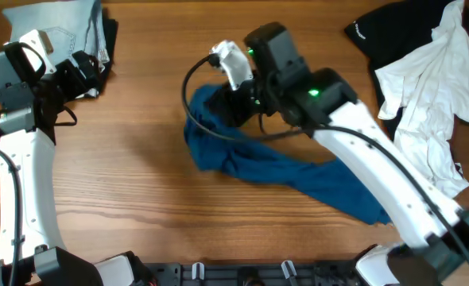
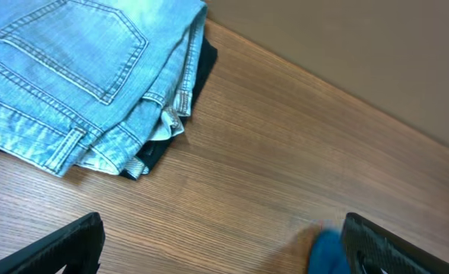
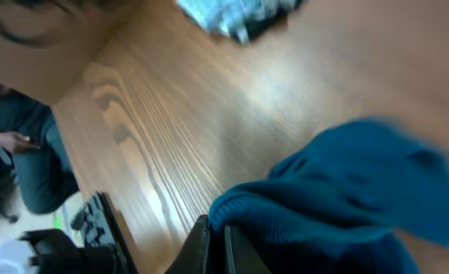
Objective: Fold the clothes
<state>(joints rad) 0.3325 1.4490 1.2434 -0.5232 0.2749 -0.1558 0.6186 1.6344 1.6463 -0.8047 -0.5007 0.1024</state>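
The sweater lies crumpled, so I need to lift my right gripper first. Then I should swing it back toward my base, staying higher than it is now, to let go of the sweater's edge above the rest of the sweater.
A blue sweater (image 1: 282, 171) lies crumpled across the middle of the table, trailing toward the front right. My right gripper (image 1: 231, 102) is at its far left end, shut on a ribbed edge of the sweater (image 3: 339, 190); in the right wrist view the fingers (image 3: 215, 234) pinch that edge well above the wood. My left gripper (image 1: 87, 75) is open and empty at the far left, beside folded light blue jeans (image 1: 56, 28). In the left wrist view the jeans (image 2: 72, 68) lie on a dark folded garment (image 2: 152, 152), beyond the open fingers (image 2: 223, 232).
A heap of black clothing (image 1: 393, 36) and white clothing (image 1: 429, 95) lies at the far right. The right arm (image 1: 377, 167) crosses over the blue sweater. Bare wood (image 1: 123, 183) lies between the left arm and the sweater.
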